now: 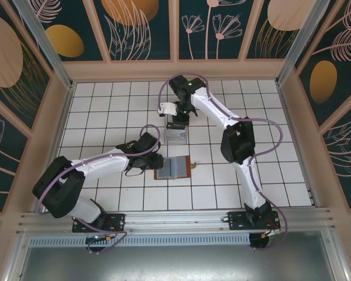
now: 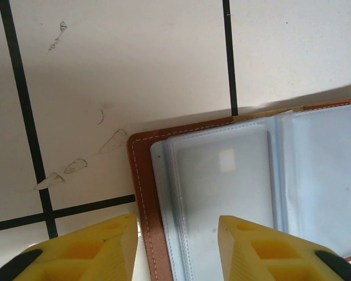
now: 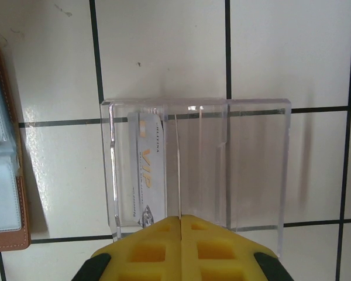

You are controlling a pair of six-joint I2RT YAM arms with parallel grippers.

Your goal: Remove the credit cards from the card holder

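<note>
The thin card stands edge-on in the stand, so my right gripper should next lower toward the slot [image 3: 172, 175] beside the VIP card and release it.
The brown leather card holder [image 1: 172, 168] lies open on the tiled floor, its grey-blue clear sleeves [image 2: 222, 187] facing up. My left gripper [image 1: 161, 161] hovers open over its left edge [image 2: 145, 193], one finger on each side of the stitched border [image 2: 178, 225]. My right gripper [image 3: 180, 218] is shut on a thin credit card [image 3: 178, 170] seen edge-on, standing in a clear acrylic stand [image 3: 257, 164]. A pale card printed VIP [image 3: 146, 170] stands in the stand's left slot. Whether the sleeves hold cards is unclear.
The acrylic stand [image 1: 176, 134] sits one tile behind the wallet. The wallet's snap tab [image 1: 194, 164] sticks out on its right. Wooden walls and aluminium posts ring the tiled floor. Small scuff marks [image 2: 76, 167] show left of the wallet.
</note>
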